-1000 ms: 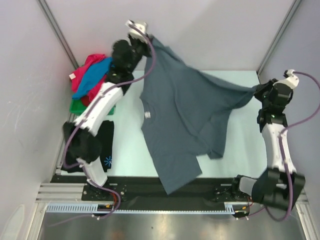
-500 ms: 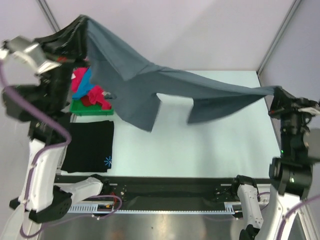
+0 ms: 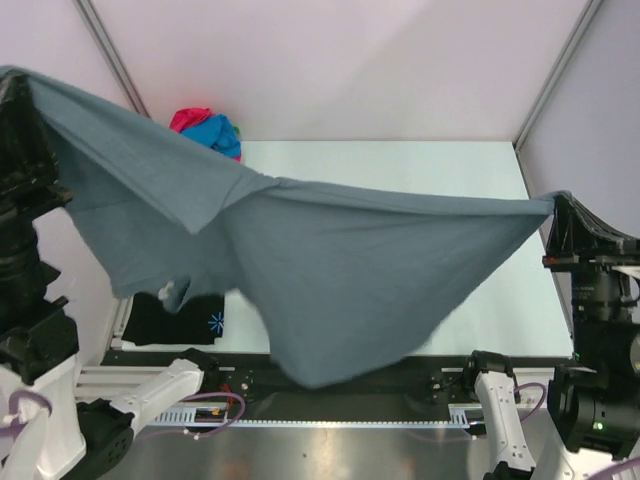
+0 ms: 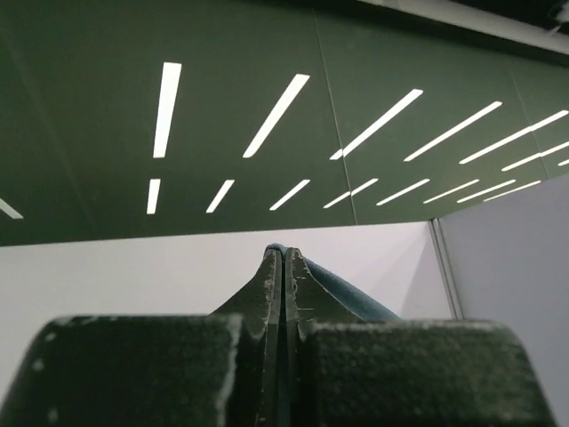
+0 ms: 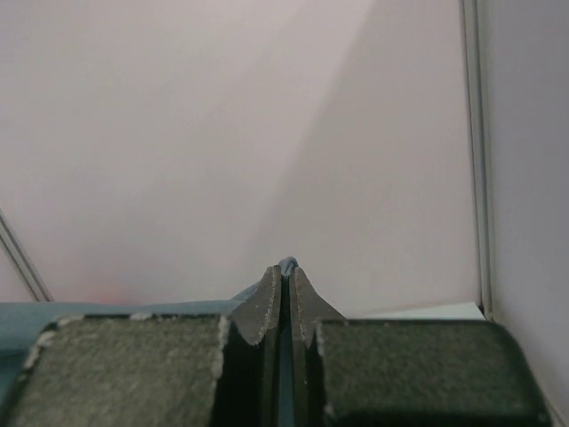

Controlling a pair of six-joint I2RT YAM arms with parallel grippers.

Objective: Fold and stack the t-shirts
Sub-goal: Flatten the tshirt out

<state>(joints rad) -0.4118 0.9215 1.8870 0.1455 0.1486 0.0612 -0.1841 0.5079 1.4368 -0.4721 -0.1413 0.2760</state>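
Note:
The slate-grey t-shirt (image 3: 340, 270) is still hanging stretched in midair, so my right gripper will move down to the pale table top (image 3: 521, 266) with its fingers tilting downward and let go of the t-shirt's edge there.
The slate-grey t-shirt (image 3: 340, 270) hangs stretched in the air across the whole top view, held up high between both arms. My left gripper (image 3: 12, 85) is shut on one edge of it at the far left; the cloth (image 4: 342, 289) shows at the pinched fingertips in the left wrist view, where the gripper (image 4: 284, 258) points up at the ceiling. My right gripper (image 3: 556, 203) is shut on the other edge at the far right; a nub of cloth (image 5: 288, 264) sticks out between its tips (image 5: 286, 272). A folded black t-shirt with a blue-white print (image 3: 195, 318) lies at front left, partly hidden. Pink and blue t-shirts (image 3: 205, 128) are piled at back left.
The pale table top (image 3: 400, 165) shows behind and to the right of the hanging shirt. Grey walls with metal corner posts (image 3: 550, 75) enclose the space. The green tray is hidden behind the grey cloth.
Both arms have risen and spread apart, lifting the grey shirt higher. It has gone from hanging lower down to hanging stretched wide in the air, now covering most of the table and part of the black shirt.

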